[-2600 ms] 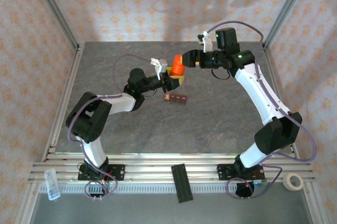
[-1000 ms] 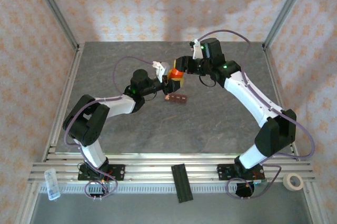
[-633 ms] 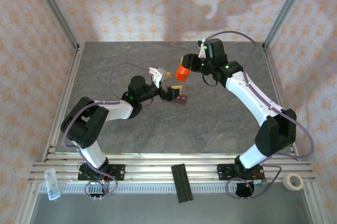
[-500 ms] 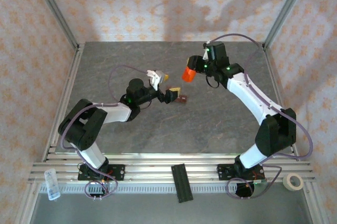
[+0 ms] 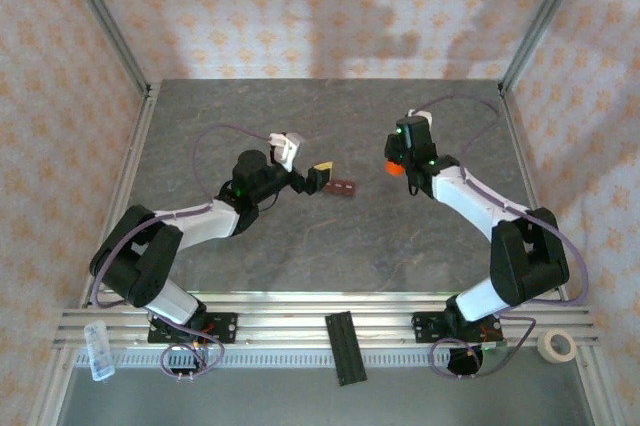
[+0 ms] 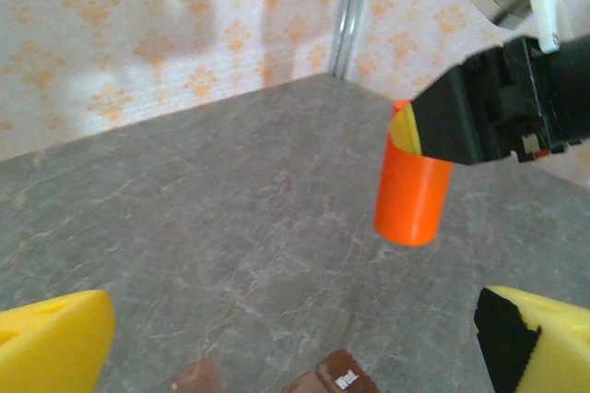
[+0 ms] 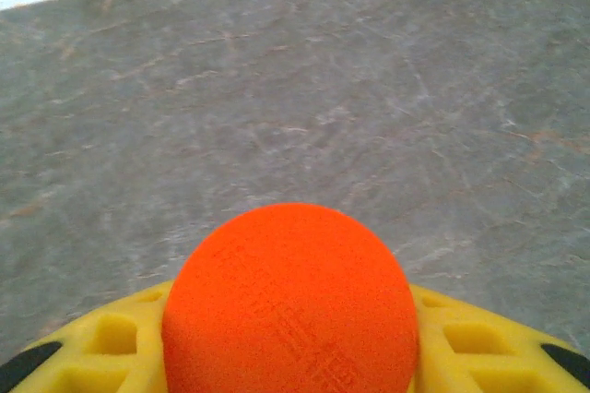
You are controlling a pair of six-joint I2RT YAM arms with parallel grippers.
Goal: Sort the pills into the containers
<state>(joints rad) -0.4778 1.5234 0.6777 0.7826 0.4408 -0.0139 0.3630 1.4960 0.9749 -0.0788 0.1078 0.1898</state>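
Note:
The right gripper moves down onto the bare grey tabletop beneath it next and releases the orange cylindrical bottle there, since the bottle's base is still clear.
A small red-brown bar of joined containers lies on the grey table, and its top edge shows low in the left wrist view. My left gripper hovers just left of it, open, with nothing between its yellow fingers. To the right, my right gripper is shut on an orange cylindrical bottle, held above the table. From the left wrist the bottle hangs from the right gripper. In the right wrist view the bottle's round end sits between yellow fingers. The pills are out of view.
A black strip lies across the near rails. A tape roll sits at the front right and a clear plastic piece at the front left. Metal frame posts and patterned walls enclose the table.
My left gripper has opened, let go of the orange bottle and drawn back to the left. My right arm has carried the bottle away to the right and lower.

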